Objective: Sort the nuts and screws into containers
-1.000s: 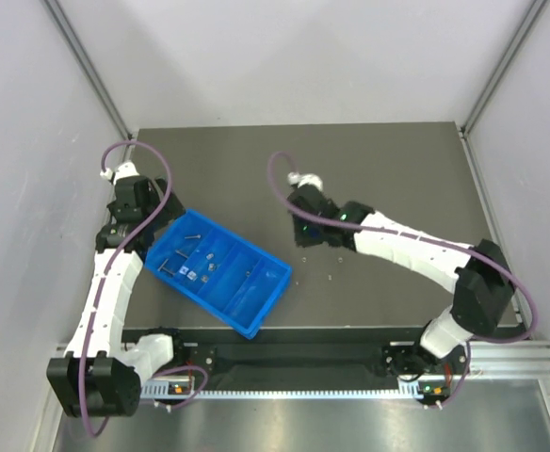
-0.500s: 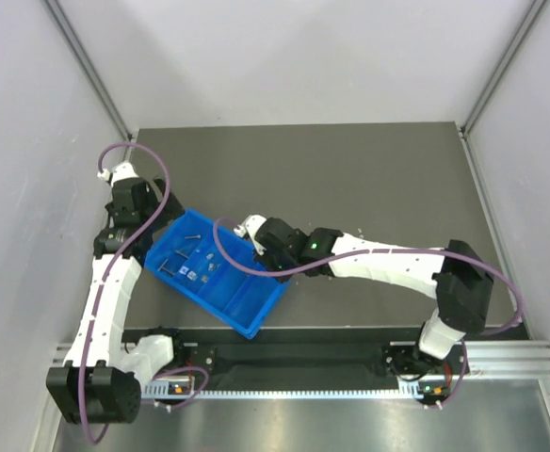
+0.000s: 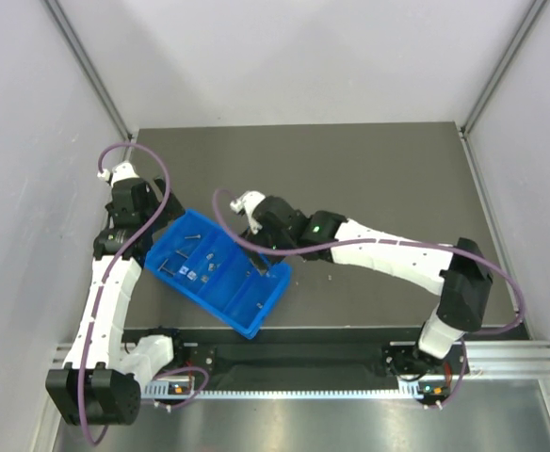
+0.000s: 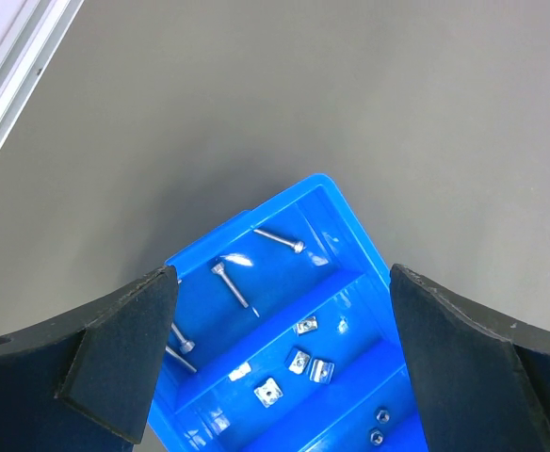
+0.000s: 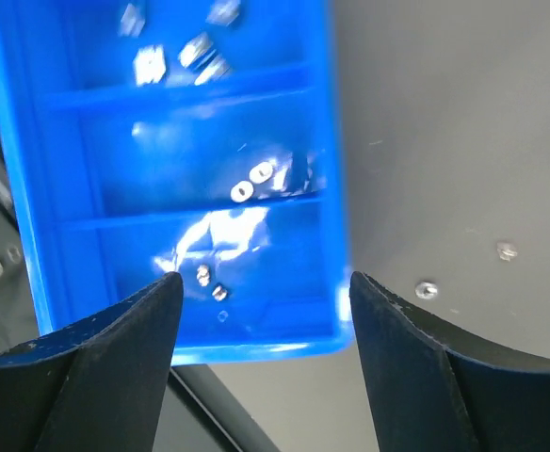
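The tabletop beyond the loose metal pieces is below my right gripper, to its right in the top view. My right gripper needs to move past the loose metal pieces and down to that tabletop next.
The blue tray (image 3: 252, 330) lies at an angle near the table's front left, split into compartments. In the left wrist view long screws (image 4: 230, 282) lie in its end compartment, square nuts (image 4: 299, 360) in the one beside it, and small hex nuts (image 4: 381, 413) further along. My left gripper (image 4: 280, 273) hangs open above that end, holding nothing. My right gripper (image 5: 266, 278) is open over the opposite end compartment, where tiny nuts (image 5: 202, 274) rest. Two ring-shaped nuts (image 5: 242, 191) lie in the neighbouring compartment.
Two small loose metal pieces (image 5: 427, 289) lie on the dark tabletop just right of the tray (image 5: 331, 113). The table's front edge and the black rail run close under the tray's near corner. Grey walls enclose the table on three sides.
My right arm swung left from the open tabletop to above the tray's near-right compartment, and its jaws went from shut to open. The left arm stayed put.
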`<state>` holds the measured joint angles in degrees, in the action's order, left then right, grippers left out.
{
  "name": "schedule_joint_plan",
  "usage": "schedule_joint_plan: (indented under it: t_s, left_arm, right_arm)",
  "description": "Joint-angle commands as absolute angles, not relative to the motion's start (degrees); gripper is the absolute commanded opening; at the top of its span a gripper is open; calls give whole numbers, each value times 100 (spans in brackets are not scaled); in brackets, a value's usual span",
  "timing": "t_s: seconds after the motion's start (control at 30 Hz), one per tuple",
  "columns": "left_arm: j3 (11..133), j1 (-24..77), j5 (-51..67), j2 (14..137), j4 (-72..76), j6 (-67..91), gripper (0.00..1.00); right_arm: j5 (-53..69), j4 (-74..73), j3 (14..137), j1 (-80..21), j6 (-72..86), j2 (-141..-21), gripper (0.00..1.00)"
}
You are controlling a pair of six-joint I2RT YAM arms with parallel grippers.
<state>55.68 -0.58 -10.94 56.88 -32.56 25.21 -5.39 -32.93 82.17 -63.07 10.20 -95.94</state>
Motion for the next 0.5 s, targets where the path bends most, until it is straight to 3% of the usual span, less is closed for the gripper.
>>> schedule_joint_plan:
  t_s: [0.0, 0.2, 0.47]
  left_arm:
    - [5537, -35, -1055, 5599, -2971, 2522, 99]
    - [5502, -35, -800, 5625, -2901, 2444, 99]
    - [5423, -26, 192, 5739, -2619, 2320, 98]
  right_arm:
    - [-563, -3673, 8517, -5539, 1694, -9141, 72]
    - [-914, -3955, 7709, -3957, 2575, -8587, 72]
    - [-809, -3156, 6259, -2348, 2250, -8411, 67]
